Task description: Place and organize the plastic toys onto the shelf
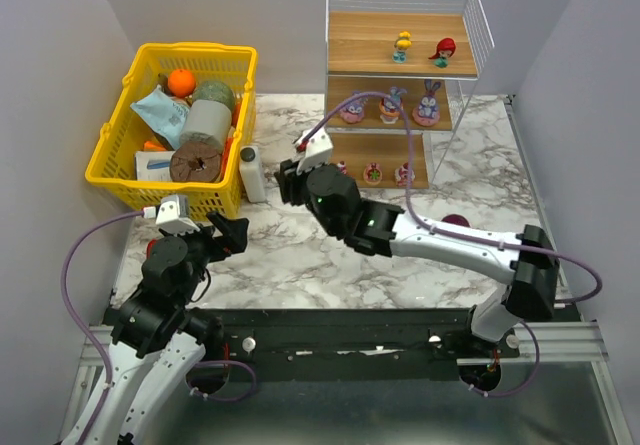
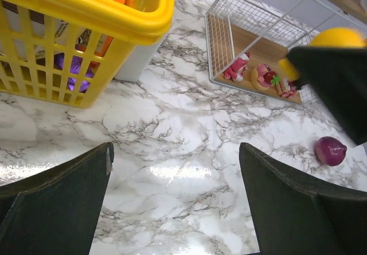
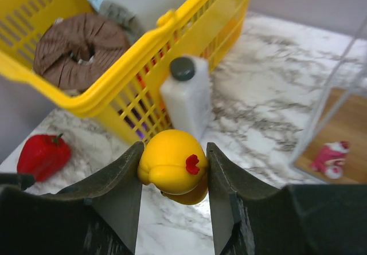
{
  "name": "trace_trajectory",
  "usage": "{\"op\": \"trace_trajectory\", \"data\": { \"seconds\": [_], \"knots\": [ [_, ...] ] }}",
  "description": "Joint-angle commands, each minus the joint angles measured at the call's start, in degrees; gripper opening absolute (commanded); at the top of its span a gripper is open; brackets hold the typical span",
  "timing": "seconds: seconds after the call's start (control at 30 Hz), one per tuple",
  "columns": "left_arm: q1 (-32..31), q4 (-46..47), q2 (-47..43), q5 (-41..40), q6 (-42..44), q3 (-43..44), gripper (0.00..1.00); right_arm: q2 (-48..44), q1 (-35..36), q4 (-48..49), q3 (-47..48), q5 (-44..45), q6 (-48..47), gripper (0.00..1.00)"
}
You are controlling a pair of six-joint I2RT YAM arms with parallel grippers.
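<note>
The right gripper will next rise outward, lower the toy with the red bow onto the top board's basket-side end (image 1: 350,55) and let go of it, because that spot next to the yellow-haired doll (image 1: 403,45) is empty.
My right gripper (image 3: 174,152) is shut on a yellow-haired toy (image 3: 163,164) with a red bow and holds it above the marble top, near the white bottle; from above it (image 1: 289,181) is left of the shelf (image 1: 386,57). The shelf's top board holds a yellow-haired doll (image 1: 403,45) and a red-haired doll (image 1: 443,51). The middle board holds three purple bunny toys (image 1: 391,108). The bottom board holds tiny pink-red toys (image 1: 404,174), also seen in the left wrist view (image 2: 264,76). My left gripper (image 2: 175,169) is open and empty over bare marble.
A yellow basket (image 1: 118,160) full of items stands at the back left, with a white bottle (image 1: 251,172) against it. A red pepper (image 3: 43,155) lies near the basket's front. A red onion (image 2: 330,150) lies on the marble right of centre.
</note>
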Motion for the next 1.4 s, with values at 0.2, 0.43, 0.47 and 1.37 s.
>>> {"op": "trace_trajectory", "data": {
  "seconds": [0.2, 0.43, 0.47, 1.37],
  "knots": [
    [-0.04, -0.15, -0.67, -0.5, 0.0, 0.07, 0.99, -8.56, -6.77, -24.44, 20.34, 13.57, -7.19, 0.07],
    [-0.04, -0.06, -0.58, 0.03, 0.09, -0.1, 0.99, -7.25, -11.68, -26.72, 29.94, 12.35, -11.42, 0.09],
    [-0.04, -0.06, -0.58, 0.03, 0.09, -0.1, 0.99, -6.72, -12.31, -27.16, 31.6, 11.82, -11.16, 0.09],
    [-0.04, 0.03, -0.14, 0.11, 0.17, -0.1, 0.99, 9.81, -24.97, -43.69, 54.2, -2.86, -7.37, 0.17]
  ]
}}
